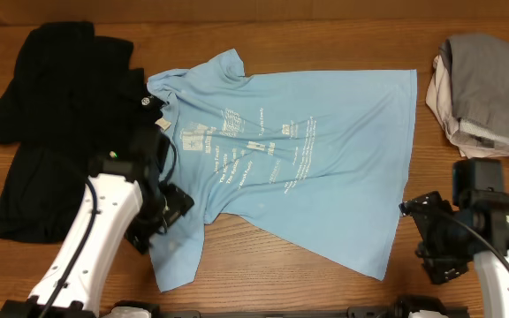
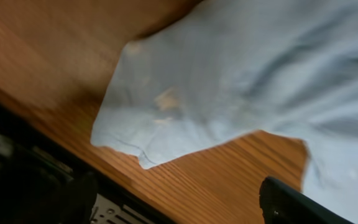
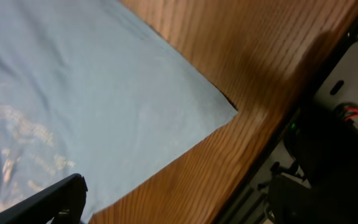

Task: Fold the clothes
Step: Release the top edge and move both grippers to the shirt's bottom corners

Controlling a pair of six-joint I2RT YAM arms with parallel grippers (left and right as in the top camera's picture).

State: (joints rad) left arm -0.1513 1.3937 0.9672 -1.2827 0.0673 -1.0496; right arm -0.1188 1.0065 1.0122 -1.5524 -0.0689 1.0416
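Observation:
My left gripper draws back and lowers onto the near sleeve [image 1: 178,253] [image 2: 158,129] next, because that sleeve still sticks out from the shirt toward the table's front edge.
The light blue T-shirt [image 1: 307,150] lies spread flat on the wooden table with its white printed text facing up. My left gripper [image 1: 164,215] hovers by the near sleeve [image 2: 166,118], open. In the left wrist view its two dark fingers [image 2: 291,205] stand wide apart with the sleeve's end ahead between them. My right gripper [image 1: 424,231] hangs just off the shirt's hem corner [image 3: 185,106]. It too is open, and its fingers [image 3: 55,199] have the shirt's edge and wood between them.
A black shirt [image 1: 51,115] lies crumpled at the left, touching the T-shirt's collar side. Folded grey and beige garments [image 1: 489,84] sit at the back right. The table's front edge [image 1: 263,305] runs close below both grippers.

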